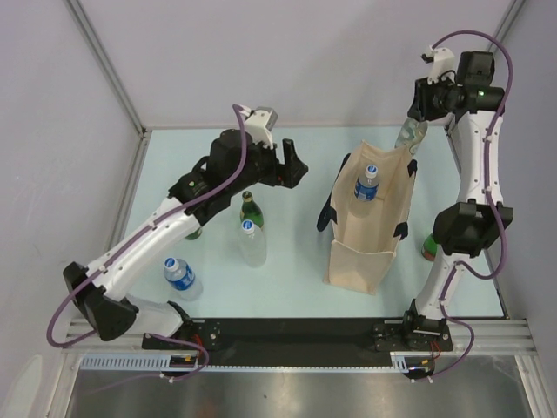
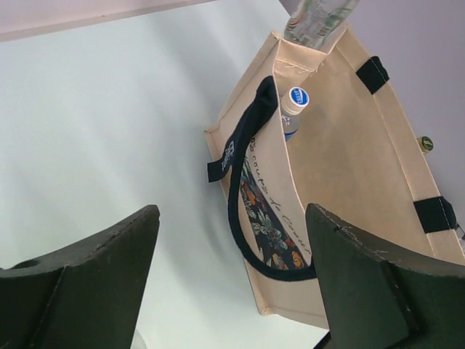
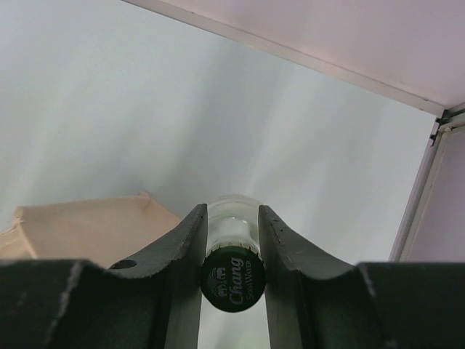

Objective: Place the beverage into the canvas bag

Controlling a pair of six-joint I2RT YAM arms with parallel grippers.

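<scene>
I need to carry the soda bottle (image 1: 410,137) back with my right gripper next, lower it and release it, because the empty space beside the blue-capped water bottle (image 1: 367,185) is below and back from my right gripper.
The beige canvas bag (image 1: 370,233) with navy handles stands upright right of centre; it also shows in the left wrist view (image 2: 349,167). A blue-capped water bottle (image 1: 367,185) stands inside it and shows in the left wrist view (image 2: 293,109). My right gripper (image 1: 422,117) is shut on the neck of a clear soda water bottle (image 1: 410,137), which hangs over the bag's far rim. Its dark green cap (image 3: 232,280) sits between my fingers (image 3: 182,247). My left gripper (image 1: 292,165) is open and empty, left of the bag, jaws wide apart (image 2: 232,280).
On the table left of the bag stand a green glass bottle (image 1: 250,207), a clear water bottle (image 1: 252,244) and a blue-labelled water bottle (image 1: 181,277). Another green bottle (image 1: 193,232) is partly hidden by my left arm. A red-and-green item (image 1: 429,247) sits by my right arm.
</scene>
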